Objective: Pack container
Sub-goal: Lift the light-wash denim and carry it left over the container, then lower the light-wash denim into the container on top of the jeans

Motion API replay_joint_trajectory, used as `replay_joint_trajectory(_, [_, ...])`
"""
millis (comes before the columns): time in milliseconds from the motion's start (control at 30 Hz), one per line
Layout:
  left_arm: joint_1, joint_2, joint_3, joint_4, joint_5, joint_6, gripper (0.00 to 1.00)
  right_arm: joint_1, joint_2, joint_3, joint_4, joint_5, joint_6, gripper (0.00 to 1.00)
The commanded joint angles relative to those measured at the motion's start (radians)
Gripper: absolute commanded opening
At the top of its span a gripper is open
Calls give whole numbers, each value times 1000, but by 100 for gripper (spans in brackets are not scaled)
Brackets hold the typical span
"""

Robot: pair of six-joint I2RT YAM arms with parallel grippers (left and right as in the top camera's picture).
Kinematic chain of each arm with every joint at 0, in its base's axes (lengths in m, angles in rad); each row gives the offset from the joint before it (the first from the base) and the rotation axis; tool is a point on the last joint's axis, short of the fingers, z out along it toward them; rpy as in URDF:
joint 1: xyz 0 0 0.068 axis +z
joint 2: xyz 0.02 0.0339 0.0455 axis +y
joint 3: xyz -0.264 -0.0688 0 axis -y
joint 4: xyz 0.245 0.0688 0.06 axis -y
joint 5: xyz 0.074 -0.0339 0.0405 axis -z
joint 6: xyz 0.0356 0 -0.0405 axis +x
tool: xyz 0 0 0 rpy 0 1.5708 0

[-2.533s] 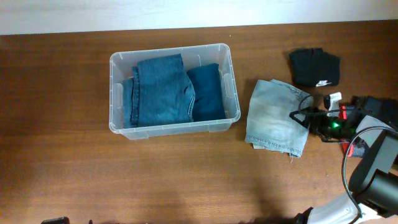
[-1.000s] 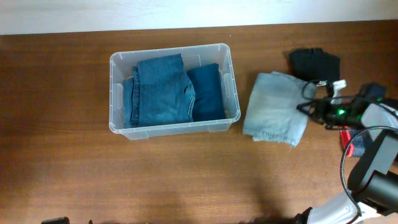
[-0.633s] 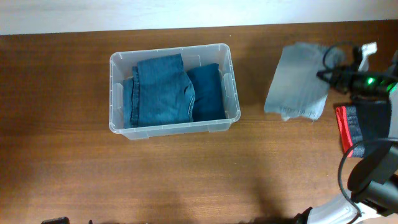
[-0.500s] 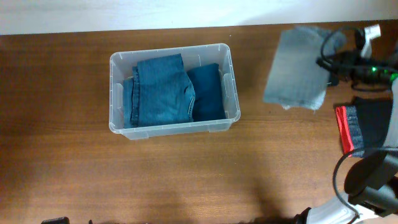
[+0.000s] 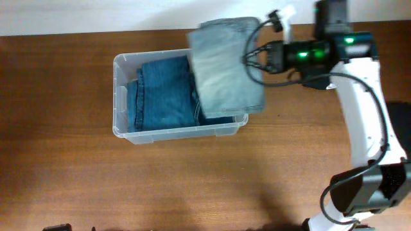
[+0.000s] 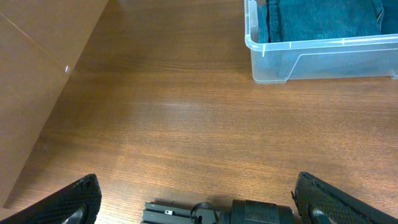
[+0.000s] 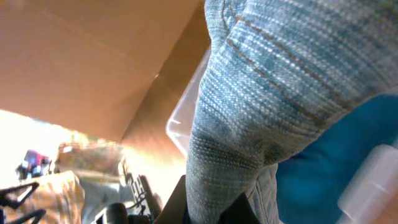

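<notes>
Next, my right gripper first goes to the left in the overhead view, to get the pale-blue denim from the container's end rim down over the garments.
The clear plastic container (image 5: 119, 96) stands left of centre on the wooden table. Folded mid-blue jeans (image 5: 164, 93) and a darker blue garment (image 5: 218, 114) lie inside it. My right gripper (image 5: 255, 59) is shut on a folded pale-blue denim piece (image 5: 221, 64). That piece hangs above the container's right end and hides part of the dark garment. The right wrist view has the pale denim (image 7: 280, 81) covering the centre and upper right of the frame, pinched at my right gripper (image 7: 208, 208), with the container's rim (image 7: 186, 106) below. My left gripper (image 6: 198, 194) stands open high over bare table, short of the container's near corner (image 6: 267, 62).
My right arm (image 5: 366, 115) reaches from the bottom right corner up across the table's right side. A pale wall strip (image 5: 96, 16) borders the far table edge. In the left wrist view a brown panel (image 6: 37, 74) rises at the left.
My right gripper has carried the pale denim from the table's right side up and leftward to above the container's right end. The container and its contents have not moved.
</notes>
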Motion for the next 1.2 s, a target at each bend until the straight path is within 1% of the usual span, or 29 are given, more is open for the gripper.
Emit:
replay_joint_trajectory(0, [-5, -2, -3, 0, -17, 1, 99, 72, -39, 30, 61, -81, 39, 4])
replay_joint_trajectory(100, [-5, -2, -3, 0, -17, 1, 99, 136, -39, 29, 120, -67, 63, 4])
replay_joint_trajectory(267, [-5, -2, -3, 0, -17, 1, 100, 228, -27, 29, 174, 136, 150, 4])
replay_joint_trajectory(400, [-5, -2, -3, 0, -17, 1, 100, 270, -3, 29, 204, 215, 201, 4])
replay_joint_trajectory(667, [-5, -2, -3, 0, -17, 1, 100, 282, 91, 28, 265, 222, 323, 4])
replay_joint_trajectory(967, [-5, -2, -3, 0, -17, 1, 100, 280, 194, 28, 267, 253, 341, 5])
replay_joint_trajectory(1000, [-5, -2, -3, 0, -17, 1, 99, 279, 203, 28, 260, 300, 341, 5])
replay_joint_trajectory(1033, [-5, -2, -3, 0, -17, 1, 100, 278, 204, 28, 244, 369, 341, 10])
replay_joint_trajectory(1067, [-5, -2, -3, 0, -17, 1, 99, 278, 205, 28, 229, 430, 341, 12])
replay_joint_trajectory(1100, [-5, -2, -3, 0, -18, 1, 100, 279, 204, 28, 205, 534, 341, 14])
replay_joint_trajectory(1167, [-5, -2, -3, 0, -17, 1, 99, 278, 201, 29, 179, 638, 340, 20])
